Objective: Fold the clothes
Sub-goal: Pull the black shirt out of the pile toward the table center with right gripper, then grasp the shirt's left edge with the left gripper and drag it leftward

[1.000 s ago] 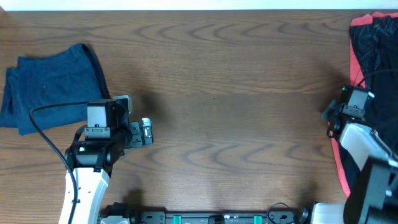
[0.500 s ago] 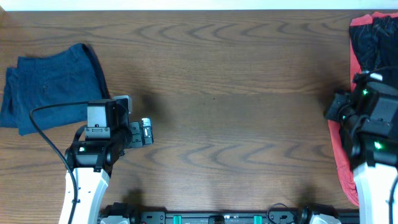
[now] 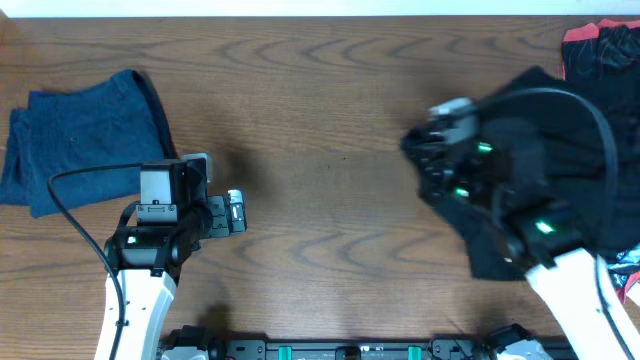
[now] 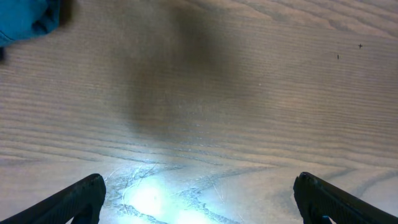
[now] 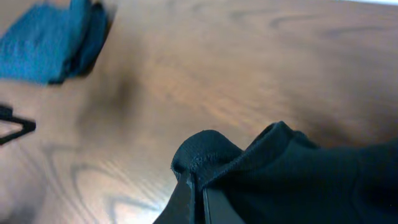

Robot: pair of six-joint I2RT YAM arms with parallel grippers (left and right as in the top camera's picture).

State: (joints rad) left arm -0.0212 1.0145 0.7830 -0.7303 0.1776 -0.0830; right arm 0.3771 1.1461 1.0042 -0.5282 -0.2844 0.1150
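Observation:
My right gripper holds the fold and will move toward the blue garment and down, to lay it on the bare wood (image 3: pixel 320 162) (image 5: pixel 159 107) that lies open between the black and blue garments.
A folded blue garment (image 3: pixel 85 135) lies at the table's far left; it also shows in the right wrist view (image 5: pixel 53 40), and its edge shows in the left wrist view (image 4: pixel 28 18). My right gripper (image 3: pixel 425 150) is shut on a fold of a black garment (image 3: pixel 535 165) and holds it above the table right of centre; the pinched fold shows at the bottom centre and right of the right wrist view (image 5: pixel 249 168). A red and black garment (image 3: pixel 600 45) lies at the far right corner. My left gripper (image 4: pixel 199 199) is open and empty over bare wood, right of the blue garment.
The table (image 3: pixel 330 100) is brown wood. Its front edge has a rail with the arm bases (image 3: pixel 350 350). The left arm's black cable (image 3: pixel 70 205) loops beside the blue garment.
My right arm has swung from the far right edge toward the centre, dragging the black garment with it off the red and black pile. The left arm has not moved.

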